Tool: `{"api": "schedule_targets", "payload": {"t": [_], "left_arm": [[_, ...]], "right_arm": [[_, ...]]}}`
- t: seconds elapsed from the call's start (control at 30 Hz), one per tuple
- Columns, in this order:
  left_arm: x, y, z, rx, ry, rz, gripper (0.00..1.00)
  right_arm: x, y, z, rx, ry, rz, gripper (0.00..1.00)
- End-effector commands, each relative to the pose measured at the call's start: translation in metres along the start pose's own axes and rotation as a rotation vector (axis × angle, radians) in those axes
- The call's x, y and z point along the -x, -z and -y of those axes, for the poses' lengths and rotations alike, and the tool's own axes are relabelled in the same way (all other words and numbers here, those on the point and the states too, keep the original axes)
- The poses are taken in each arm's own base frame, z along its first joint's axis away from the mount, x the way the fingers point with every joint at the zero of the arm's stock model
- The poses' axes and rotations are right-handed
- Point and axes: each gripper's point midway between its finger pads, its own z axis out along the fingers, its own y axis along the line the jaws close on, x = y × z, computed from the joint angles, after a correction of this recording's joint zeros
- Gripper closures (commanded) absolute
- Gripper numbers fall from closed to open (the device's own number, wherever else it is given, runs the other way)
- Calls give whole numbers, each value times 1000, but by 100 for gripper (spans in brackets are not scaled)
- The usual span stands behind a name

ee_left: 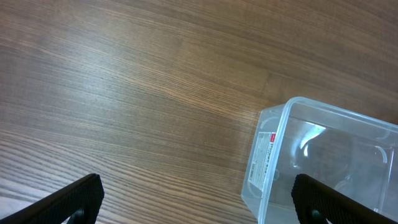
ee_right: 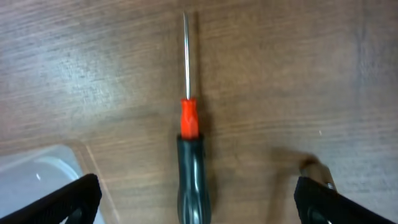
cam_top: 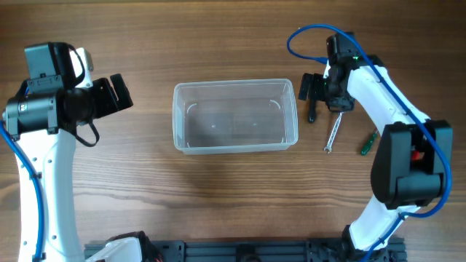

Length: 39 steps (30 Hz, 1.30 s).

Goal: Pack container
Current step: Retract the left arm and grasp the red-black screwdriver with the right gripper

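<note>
I will lower my right gripper onto the black end of the screwdriver's handle next and close it.
The container is a clear empty plastic tub in the middle of the table. Its corner shows in the left wrist view and in the right wrist view. A screwdriver with a black handle and red collar lies just right of the tub. My right gripper is open and hangs above it. In the right wrist view the handle lies between the spread fingers, untouched. My left gripper is open and empty, left of the tub, also shown in the left wrist view.
A slim silver tool lies right of the tub, its end showing in the right wrist view. A green-handled screwdriver lies further right. Bare wooden table surrounds the tub. A black rail runs along the front edge.
</note>
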Motion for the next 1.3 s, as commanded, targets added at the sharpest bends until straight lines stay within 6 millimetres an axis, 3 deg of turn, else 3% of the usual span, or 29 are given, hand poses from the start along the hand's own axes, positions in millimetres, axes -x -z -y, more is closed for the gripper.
{"api": "schedule_targets", "payload": {"t": [0.0,0.13,0.4,0.53,0.6,0.73,0.9,1.27], "left_arm": [[2,1,2,-14,12,3,0],[2,1,2,-14,12,3,0],[3,1,2,-14,12,4,0],[3,1,2,-14,12,4,0],[3,1,2,-14,13,4,0],[3,1,2,-15,13,4,0],[3,1,2,-15,12,4,0],[3,1,2,-15,12,4,0]], "right_arm": [[-14,-29,5,-23,22,-78,0],[-24,-47,9,-38,25,-129,0],[-26,-49,18,-92,64,-135,2],[-32,-48,20,-96,85,-159,11],[-33,-48,20,-98,85,-165,20],[-36,-47,21,-100,84,-175,40],[-38,-47,21,-99,83,-184,73],[-38,-47,21,-99,84,-184,87]]}}
